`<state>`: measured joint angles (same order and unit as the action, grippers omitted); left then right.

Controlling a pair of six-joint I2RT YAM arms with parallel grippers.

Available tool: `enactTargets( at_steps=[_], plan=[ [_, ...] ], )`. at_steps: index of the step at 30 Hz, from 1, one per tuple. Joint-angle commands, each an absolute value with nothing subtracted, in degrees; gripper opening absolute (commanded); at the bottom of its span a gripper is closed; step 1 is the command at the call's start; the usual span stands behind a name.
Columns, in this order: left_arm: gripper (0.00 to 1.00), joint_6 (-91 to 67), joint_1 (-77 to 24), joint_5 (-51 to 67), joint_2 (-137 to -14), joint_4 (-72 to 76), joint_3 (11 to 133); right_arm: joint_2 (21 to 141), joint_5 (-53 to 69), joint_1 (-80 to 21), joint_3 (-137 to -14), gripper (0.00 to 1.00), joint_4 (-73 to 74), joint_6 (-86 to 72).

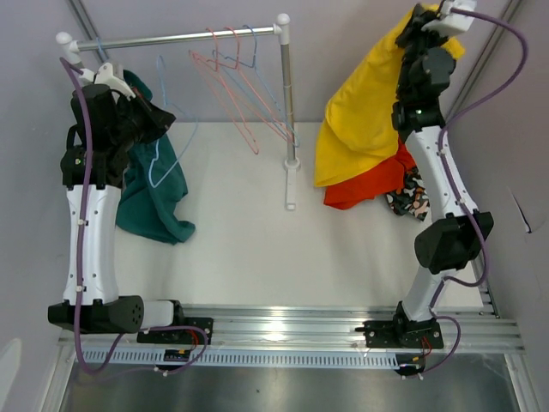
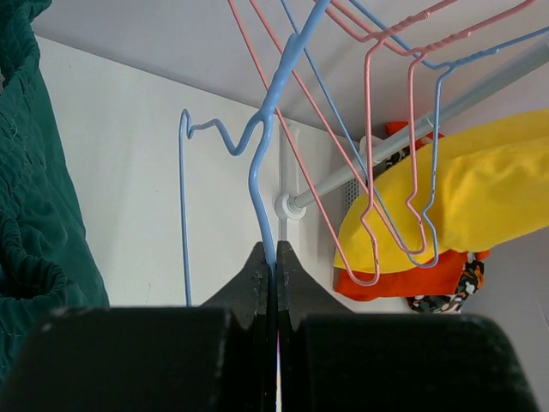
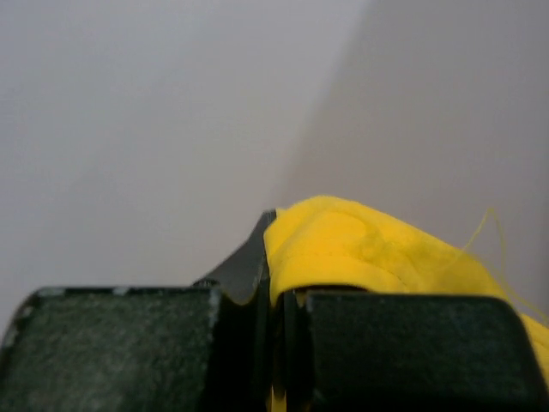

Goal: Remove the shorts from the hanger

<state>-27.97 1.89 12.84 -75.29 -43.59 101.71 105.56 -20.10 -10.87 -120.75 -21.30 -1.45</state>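
The robot's right gripper will first go down toward the red-orange shorts [image 1: 373, 181] to let go of the yellow shorts, since the lower end of the yellow shorts already hangs over that pile.
My left gripper [image 1: 153, 120] [image 2: 273, 253] is shut on the wire of a light blue hanger [image 1: 163, 150] [image 2: 273, 172]. The teal shorts [image 1: 159, 202] [image 2: 34, 215] hang beside it, their lower end on the table. I cannot tell whether they are still caught on that hanger. My right gripper [image 1: 422, 27] [image 3: 273, 257] is raised at the far right, shut on the yellow shorts [image 1: 360, 112] [image 3: 360, 249] [image 2: 480, 197], which droop over the red-orange shorts [image 1: 369, 189] [image 2: 403, 279] and the patterned shorts [image 1: 410, 199] [image 2: 446, 296]. The dark olive shorts are not visible.
A metal rail [image 1: 180, 39] runs across the back to a white post [image 1: 287, 112] on a foot. Several bare pink and blue hangers [image 1: 244, 77] [image 2: 386, 215] hang from it near the post. Walls stand close at the left and right.
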Motion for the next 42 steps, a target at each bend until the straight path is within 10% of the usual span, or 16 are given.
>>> enactTargets(
  at_steps=[1, 12, 13, 16, 19, 42],
  plan=[
    [0.00, -27.33, 2.55, 14.06, -73.48, -39.73, 101.51, 105.38, -22.14, -9.85, -106.82, 0.00, -33.54, -0.26],
    [0.00, -26.89, 2.46, 13.54, -73.56, -39.99, 100.63, 109.61, -26.28, -6.06, -91.87, 0.02, -33.32, -10.52],
    [0.00, -26.89, 2.55, 13.27, -73.74, -39.99, 100.98, 107.95, -26.45, -6.15, -89.58, 0.11, -32.96, -12.29],
    [0.00, -26.54, 2.46, 12.22, -75.05, -40.43, 102.30, 104.26, -27.59, -6.06, -81.41, 0.86, -27.98, -19.84],
    [0.00, -26.11, 2.55, 11.95, -77.42, -41.74, 105.54, 99.78, -28.74, -5.80, -75.07, 0.97, -20.95, -27.48],
    [0.00, -32.43, -1.84, 14.59, -91.40, -39.20, 123.48, 58.18, -25.66, -20.56, -40.08, 0.99, -11.07, -29.18]
  ],
)
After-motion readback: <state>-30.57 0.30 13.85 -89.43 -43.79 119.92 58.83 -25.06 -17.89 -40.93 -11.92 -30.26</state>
